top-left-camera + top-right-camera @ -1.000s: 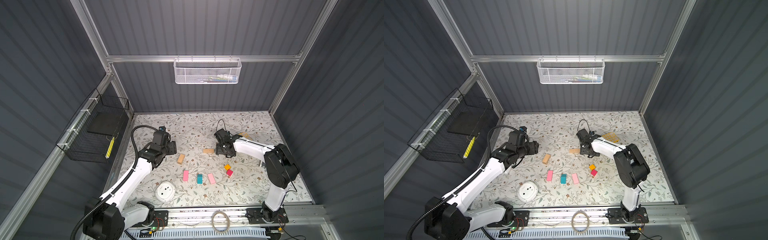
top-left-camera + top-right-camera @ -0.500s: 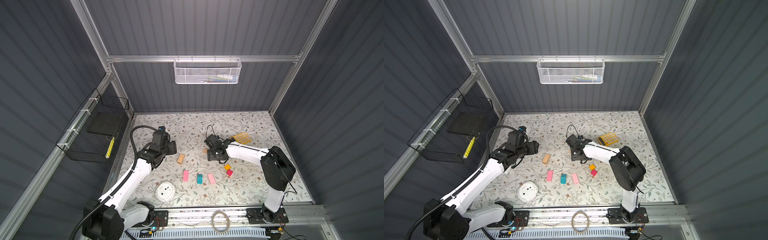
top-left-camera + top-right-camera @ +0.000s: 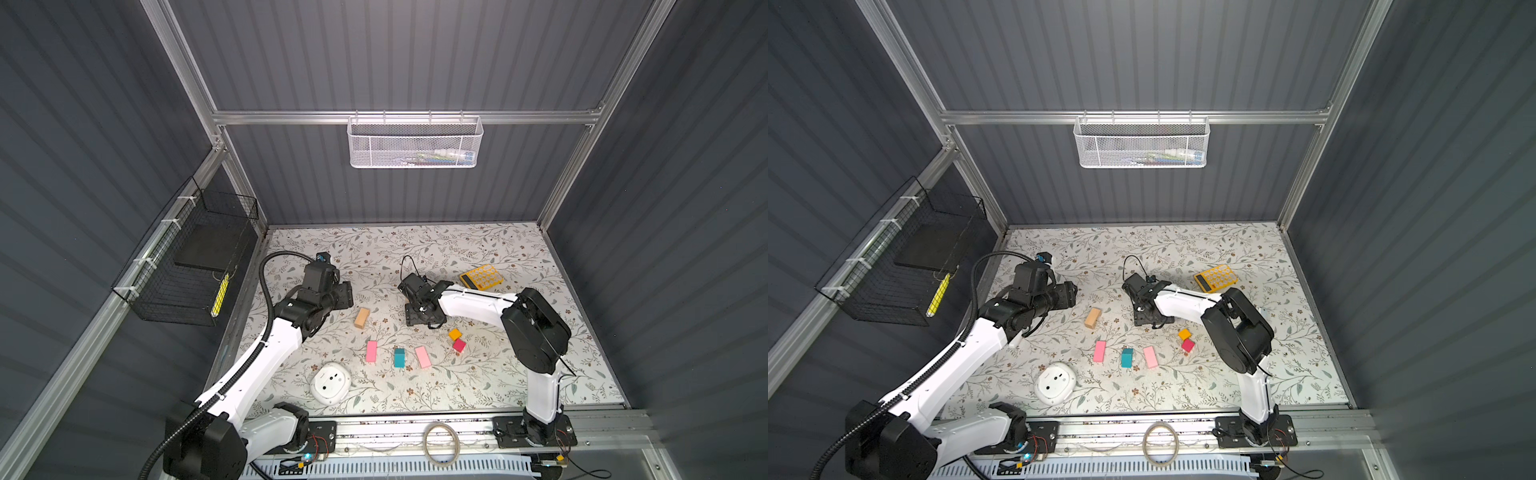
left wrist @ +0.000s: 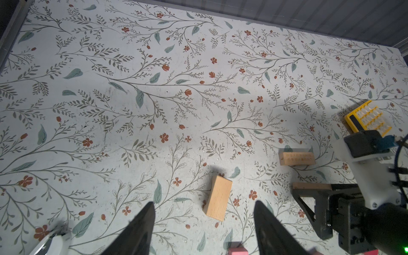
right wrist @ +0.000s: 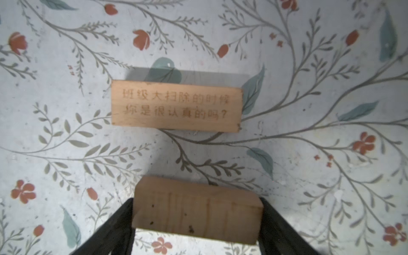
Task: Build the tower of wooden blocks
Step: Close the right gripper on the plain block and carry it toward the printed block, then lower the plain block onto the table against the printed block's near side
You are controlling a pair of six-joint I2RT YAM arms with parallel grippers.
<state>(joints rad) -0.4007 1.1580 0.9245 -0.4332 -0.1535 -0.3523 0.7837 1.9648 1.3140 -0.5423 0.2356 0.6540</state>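
I will next move my right gripper outward until the tan bar it is holding touches the near long side of the engraved bar, which is nearly parallel and farther out than the gripper. Then I will let go.
My right gripper [image 5: 196,203] is shut on a tan bar [image 5: 196,212], gripped by its two ends low over the mat, mid-table in both top views [image 3: 424,318] [image 3: 1152,318]. Just beyond it lies a second tan bar [image 5: 176,106] with engraved characters. A third tan bar [image 3: 362,318] lies left of centre, close in front of my open, empty left gripper [image 4: 203,202] [image 3: 345,295]. Nearer the front lie two pink slabs [image 3: 371,351] [image 3: 423,357] with the teal block [image 3: 399,357] between them. The orange cube [image 3: 455,333] and red cube [image 3: 459,345] touch. No tower stands in view.
A yellow calculator [image 3: 481,277] lies at the back right, behind the right arm. A white round device [image 3: 331,383] sits front left. A black wire basket [image 3: 187,266] hangs on the left wall, and a white mesh basket [image 3: 414,141] on the back wall.
My right gripper has carried its tan bar left and toward the front, uncovering the calculator. The left arm has barely moved.
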